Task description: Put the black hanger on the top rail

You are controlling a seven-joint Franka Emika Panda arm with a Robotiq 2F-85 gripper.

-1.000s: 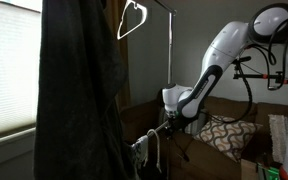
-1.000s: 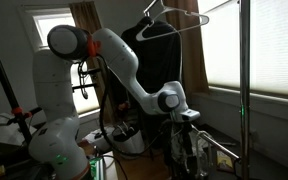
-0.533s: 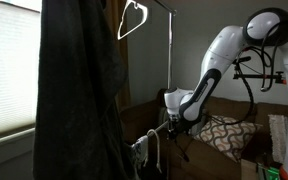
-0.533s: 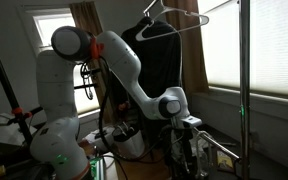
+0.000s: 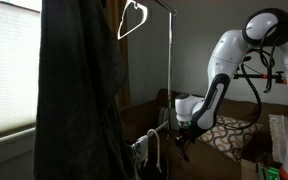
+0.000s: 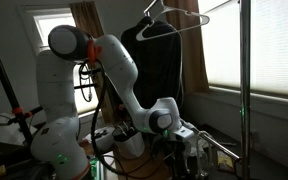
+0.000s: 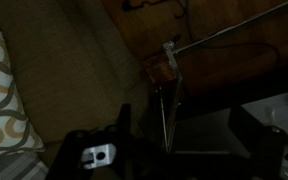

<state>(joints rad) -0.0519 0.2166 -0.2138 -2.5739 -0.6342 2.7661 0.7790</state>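
Observation:
The thin wires hang below the gripper and are lined up between its open fingers in the wrist view, so the robot needs to lower the gripper over them and close it.
My gripper (image 5: 180, 132) (image 6: 190, 140) is low beside the rack's vertical pole (image 5: 170, 60). In the wrist view its jaws (image 7: 184, 140) look open. Thin slender wires (image 7: 165, 112), which seem to be part of the black hanger, hang between them below a slanted metal bar (image 7: 234, 30). The view is very dark and I cannot tell if the jaws touch the wires. The black hanger cannot be made out in either exterior view. The top rail (image 5: 160, 5) runs high above. A white hanger (image 5: 132, 20) (image 6: 169, 20) hangs on it.
A dark garment (image 5: 79, 90) hangs at the side of the rack and fills much of an exterior view. A patterned cushion (image 5: 229, 132) (image 7: 2, 100) lies on a sofa behind the arm. A window with blinds (image 6: 269, 45) is behind the pole (image 6: 246, 80).
The arm has bent lower and the gripper has moved down and closer to the low part of the rack. The white hanger and the garment have not moved.

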